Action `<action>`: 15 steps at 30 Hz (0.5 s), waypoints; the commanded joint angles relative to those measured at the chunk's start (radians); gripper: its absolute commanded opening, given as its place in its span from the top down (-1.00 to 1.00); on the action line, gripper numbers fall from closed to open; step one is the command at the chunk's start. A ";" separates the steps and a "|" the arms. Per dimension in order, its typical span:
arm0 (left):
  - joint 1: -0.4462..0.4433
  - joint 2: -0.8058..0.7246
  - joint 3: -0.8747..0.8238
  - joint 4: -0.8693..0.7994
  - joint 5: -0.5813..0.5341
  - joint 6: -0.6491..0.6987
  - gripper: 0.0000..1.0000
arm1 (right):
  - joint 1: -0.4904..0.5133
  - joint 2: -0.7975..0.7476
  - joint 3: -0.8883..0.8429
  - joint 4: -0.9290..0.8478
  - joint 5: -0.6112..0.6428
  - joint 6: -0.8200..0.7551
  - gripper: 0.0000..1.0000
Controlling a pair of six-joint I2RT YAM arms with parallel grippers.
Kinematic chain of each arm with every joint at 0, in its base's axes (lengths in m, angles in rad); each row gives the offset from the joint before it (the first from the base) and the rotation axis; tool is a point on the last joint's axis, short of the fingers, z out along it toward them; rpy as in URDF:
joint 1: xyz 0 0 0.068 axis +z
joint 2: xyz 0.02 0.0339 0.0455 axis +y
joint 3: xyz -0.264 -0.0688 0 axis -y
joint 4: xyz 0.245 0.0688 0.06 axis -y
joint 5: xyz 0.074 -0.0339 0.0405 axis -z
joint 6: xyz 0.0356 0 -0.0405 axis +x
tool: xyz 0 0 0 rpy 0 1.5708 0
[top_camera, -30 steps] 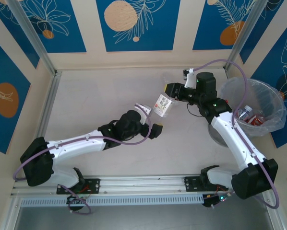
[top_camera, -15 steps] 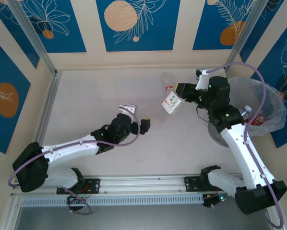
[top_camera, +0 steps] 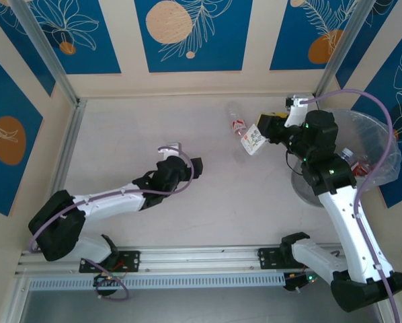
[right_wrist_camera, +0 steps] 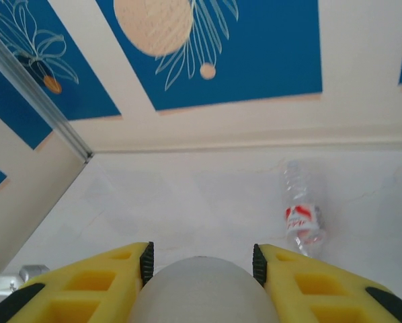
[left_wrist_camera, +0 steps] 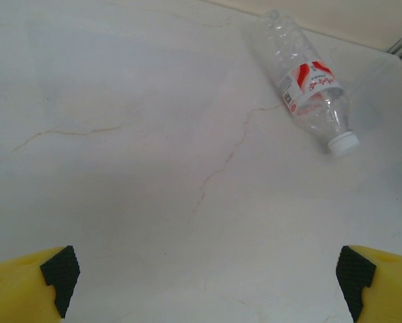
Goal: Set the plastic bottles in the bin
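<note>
The right gripper swings over the bin's opening (top_camera: 359,140) beside it next, away from the clear bottle, and releases the held bottle onto those already inside.
My right gripper (top_camera: 263,132) is shut on a plastic bottle with a white label (top_camera: 253,140) and holds it above the table, left of the bin (top_camera: 384,142). In the right wrist view the yellow fingers (right_wrist_camera: 120,276) clamp the bottle's pale rounded body (right_wrist_camera: 201,293). A clear bottle with a red label (top_camera: 236,122) lies on the table near the back wall, in the left wrist view (left_wrist_camera: 307,82) with its white cap toward me, and in the right wrist view (right_wrist_camera: 300,215). My left gripper (top_camera: 195,167) hovers open and empty over the middle of the table, its fingertips (left_wrist_camera: 58,272) wide apart.
The bin, lined with a crinkled clear bag, stands at the right edge and holds bottles with red labels (top_camera: 354,163). Metal frame posts (top_camera: 65,87) stand at the back corners. The marble-look tabletop (left_wrist_camera: 154,148) has thin cracks.
My right gripper has carried the white-labelled bottle to the right and a little back, toward the bin. The left arm has drawn back to the left, gripper still open.
</note>
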 commanded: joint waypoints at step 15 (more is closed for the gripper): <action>0.037 0.071 0.084 0.031 0.123 -0.054 -0.98 | -0.154 -0.220 0.061 0.133 0.467 -0.232 1.00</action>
